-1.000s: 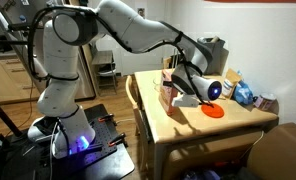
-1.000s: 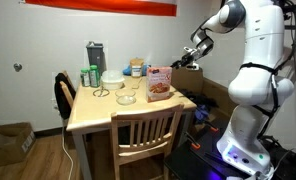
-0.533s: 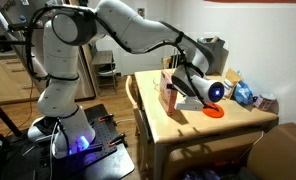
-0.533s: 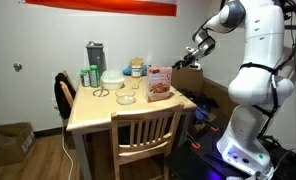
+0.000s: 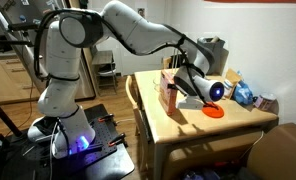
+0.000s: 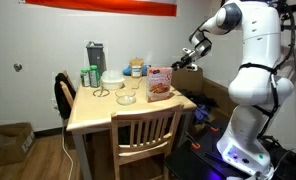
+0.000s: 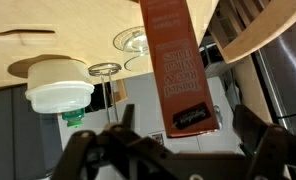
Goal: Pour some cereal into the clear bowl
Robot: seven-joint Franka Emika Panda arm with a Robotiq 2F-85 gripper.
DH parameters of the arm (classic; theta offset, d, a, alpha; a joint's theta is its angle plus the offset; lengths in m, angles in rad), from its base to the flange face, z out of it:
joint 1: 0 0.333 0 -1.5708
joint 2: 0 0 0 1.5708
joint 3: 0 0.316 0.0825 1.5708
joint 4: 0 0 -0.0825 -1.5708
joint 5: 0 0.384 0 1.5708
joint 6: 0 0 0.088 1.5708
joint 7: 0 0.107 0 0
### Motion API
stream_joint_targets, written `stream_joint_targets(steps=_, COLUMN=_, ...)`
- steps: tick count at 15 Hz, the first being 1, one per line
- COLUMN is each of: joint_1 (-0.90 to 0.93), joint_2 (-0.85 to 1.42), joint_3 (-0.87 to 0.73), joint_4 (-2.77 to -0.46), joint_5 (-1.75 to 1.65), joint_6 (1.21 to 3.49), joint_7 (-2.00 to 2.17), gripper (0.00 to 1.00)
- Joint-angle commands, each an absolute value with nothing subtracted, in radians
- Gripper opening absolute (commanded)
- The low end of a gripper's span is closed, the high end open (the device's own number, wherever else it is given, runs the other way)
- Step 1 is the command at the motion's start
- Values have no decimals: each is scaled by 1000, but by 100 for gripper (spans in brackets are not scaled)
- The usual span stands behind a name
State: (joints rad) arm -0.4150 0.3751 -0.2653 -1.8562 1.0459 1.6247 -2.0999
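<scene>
My gripper will next move, fingers first, around the upper end of the box's narrow side [image 5: 169,83] [image 7: 187,100]. That end is ahead of its fingers, and they are open wider than the box.
The cereal box [image 6: 159,83] stands upright on the wooden table [image 6: 98,112] near its edge, reddish-brown and pink. It also shows in the exterior view [image 5: 168,96] and in the wrist view [image 7: 174,60]. The clear bowl [image 6: 127,98] sits on the table beside the box, and it shows small behind the box in the wrist view [image 7: 133,40]. My gripper [image 6: 186,63] hovers just off the table's edge, beside the box and a little above its top. In the wrist view the gripper [image 7: 188,140] is open and empty, its fingers spread wider than the box.
An opaque white bowl [image 6: 112,79], a green bottle [image 6: 89,76] and a grey appliance [image 6: 95,56] stand at the back of the table. A flat orange disc [image 5: 214,112] and a blue bag [image 5: 244,95] lie near the box. A wooden chair [image 6: 143,135] is pushed in.
The arm has shifted only slightly. The box, the bowls and the other things on the table have not moved.
</scene>
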Motion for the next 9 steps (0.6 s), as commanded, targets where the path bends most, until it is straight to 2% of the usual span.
stream_joint_targets(steps=1, joint_1=-410, joint_2=409, joint_3=-252, joint_4=-1802, joint_5=1063, joint_6=1630, joint_7=-2114, gripper=100)
stream_joint_targets(steps=9, joint_1=-412, joint_2=450, joint_3=-224, joint_4=-1771, joint_5=1113, joint_6=1617, joint_7=-2118, gripper=100)
